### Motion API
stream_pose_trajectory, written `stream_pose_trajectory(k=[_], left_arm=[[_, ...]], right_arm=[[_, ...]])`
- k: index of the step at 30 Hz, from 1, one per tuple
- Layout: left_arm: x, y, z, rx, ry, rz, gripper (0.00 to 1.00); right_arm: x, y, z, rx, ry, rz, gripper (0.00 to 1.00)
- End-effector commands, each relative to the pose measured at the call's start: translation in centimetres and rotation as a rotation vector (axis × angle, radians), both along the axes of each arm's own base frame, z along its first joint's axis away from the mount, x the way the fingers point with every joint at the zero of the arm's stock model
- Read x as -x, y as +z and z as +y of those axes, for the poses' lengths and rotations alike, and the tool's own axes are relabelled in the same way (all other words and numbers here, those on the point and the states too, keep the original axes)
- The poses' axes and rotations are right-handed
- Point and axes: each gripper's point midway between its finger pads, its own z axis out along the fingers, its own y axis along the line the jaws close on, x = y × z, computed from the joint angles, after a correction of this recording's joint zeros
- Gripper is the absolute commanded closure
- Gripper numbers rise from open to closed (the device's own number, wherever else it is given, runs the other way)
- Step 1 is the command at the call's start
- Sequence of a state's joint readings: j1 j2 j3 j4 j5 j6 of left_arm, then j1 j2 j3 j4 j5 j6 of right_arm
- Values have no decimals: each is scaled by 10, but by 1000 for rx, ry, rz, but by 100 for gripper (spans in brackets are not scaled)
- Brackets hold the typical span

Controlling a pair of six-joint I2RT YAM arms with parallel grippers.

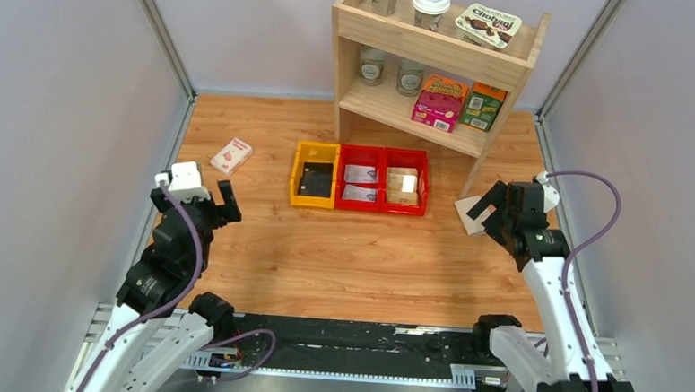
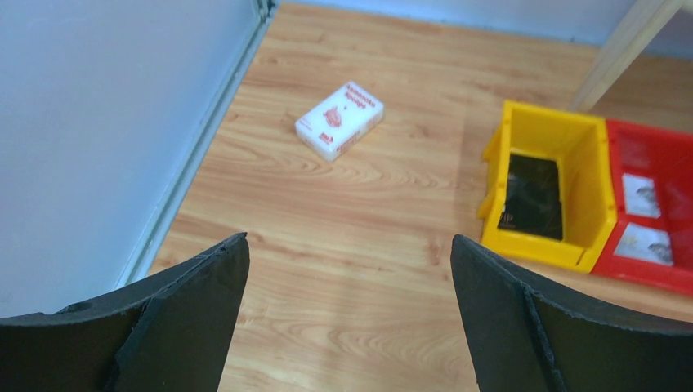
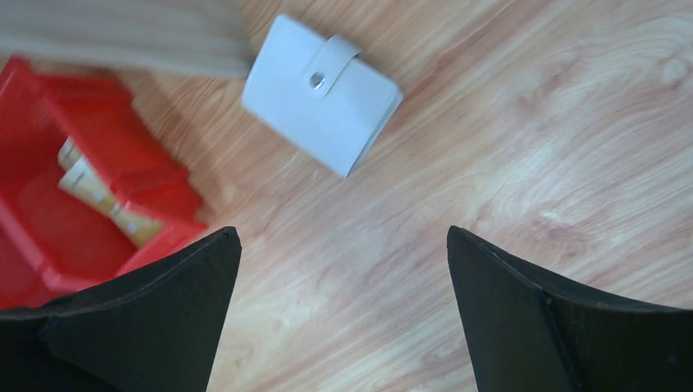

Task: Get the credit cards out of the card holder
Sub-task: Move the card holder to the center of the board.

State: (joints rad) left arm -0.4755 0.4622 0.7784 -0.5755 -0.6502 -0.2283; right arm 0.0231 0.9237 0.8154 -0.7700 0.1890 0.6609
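My right gripper moves down next and tilts until it is nearly level, onto the card holder's edge (image 3: 379,77) beside the snap tab, because the card holder is lying flat on the table.
The card holder (image 3: 323,94) is a cream wallet lying shut on the wood table, its snap tab fastened. It sits by the shelf's right leg, partly hidden behind my right gripper in the top view (image 1: 465,211). My right gripper (image 3: 343,237) hovers open just short of it, nothing between the fingers. Two silver-grey credit cards (image 1: 360,183) lie in the middle red bin (image 1: 364,152), also seen in the left wrist view (image 2: 640,196). My left gripper (image 2: 350,245) stands open and empty over bare table at the left (image 1: 201,206).
A white-and-red small box (image 2: 339,119) lies near the left wall. A yellow bin (image 2: 543,117) holds flat black cards; the right red bin (image 1: 409,154) holds flat gold cards. A wooden shelf (image 1: 432,48) with cups and boxes stands at the back. Grey walls close both sides.
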Motion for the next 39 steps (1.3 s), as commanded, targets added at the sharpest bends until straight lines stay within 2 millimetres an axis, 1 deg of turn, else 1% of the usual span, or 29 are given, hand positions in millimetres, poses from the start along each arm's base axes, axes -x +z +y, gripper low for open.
stream_pose_trajectory(k=[1,3,6,10,13,16,19,20,21,23,24,27,30,39], left_arm=[[-5,-14,-10,-36,-45,92,0],[-6,-17,-10,-52,-45,115,1],[-6,-19,-7,-67,-35,123,1],[-4,-22,-5,-75,-33,118,1],[-4,-23,-7,-71,-44,113,1],[-4,-22,-8,-67,-55,109,1],[-5,-24,-10,-67,-62,116,1],[-5,-24,-11,-67,-67,117,1],[-5,-25,-11,-68,-69,120,1],[-5,-25,-12,-66,-73,120,1],[-5,-24,-12,-65,-71,119,1],[-5,-25,-13,-65,-76,120,2],[-6,-25,-13,-67,-76,122,2],[-7,-28,-15,-69,-84,132,2]], right_arm=[[-30,8,-23,-39,-107,-17,0],[-41,-8,-31,-64,-121,-5,0],[-58,-24,-36,-144,-137,-55,0],[-71,-42,-55,-148,-184,-104,2],[-82,-52,-57,-207,-151,-150,11],[-83,-66,-63,-238,-157,-160,22],[-84,-77,-66,-269,-148,-179,28],[-82,-83,-66,-286,-146,-169,31],[-87,-83,-68,-297,-131,-198,33],[-87,-91,-68,-333,-127,-195,39],[-89,-94,-66,-351,-116,-197,44],[-88,-104,-66,-392,-107,-195,51],[-87,-110,-67,-420,-102,-207,54],[-84,-107,-58,-450,-64,-234,61]])
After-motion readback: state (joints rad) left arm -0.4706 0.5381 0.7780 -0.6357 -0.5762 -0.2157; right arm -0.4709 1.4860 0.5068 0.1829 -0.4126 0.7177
